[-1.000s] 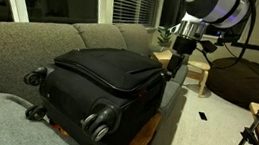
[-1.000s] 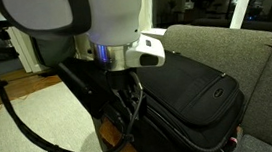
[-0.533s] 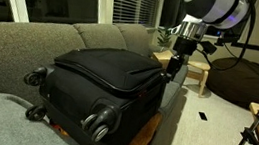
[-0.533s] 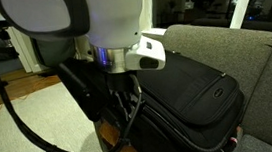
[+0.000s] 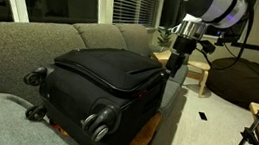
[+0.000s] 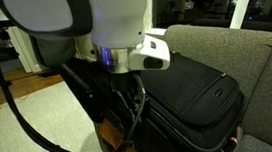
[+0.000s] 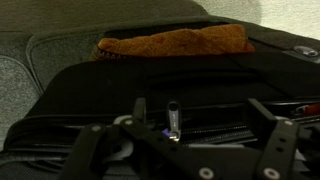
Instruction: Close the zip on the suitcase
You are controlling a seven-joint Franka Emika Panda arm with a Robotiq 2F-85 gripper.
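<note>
My gripper will next shift left in the wrist view and then close on the small silvery pull (image 7: 173, 115), which stands off-centre between the spread fingers.
The black soft-sided suitcase (image 5: 104, 74) lies flat by the grey couch, wheels toward the camera; it shows in both exterior views (image 6: 193, 91). In the wrist view its lid (image 7: 150, 85) spans the middle of the frame and the zip (image 7: 215, 128) runs as a dark toothed track along the near edge. A small silvery pull (image 7: 173, 115) stands up from the track. My gripper (image 5: 173, 70) is at the suitcase's far corner, pointing down at the edge. In the wrist view its fingers (image 7: 200, 110) are spread either side of the pull, which stands near the left finger.
A grey couch (image 5: 34, 35) runs behind the suitcase. An orange-brown cloth (image 7: 175, 43) lies beyond the lid. A small wooden stool (image 5: 200, 72) and a dark beanbag (image 5: 254, 84) stand past the arm. Black cables (image 6: 19, 107) hang beside the arm.
</note>
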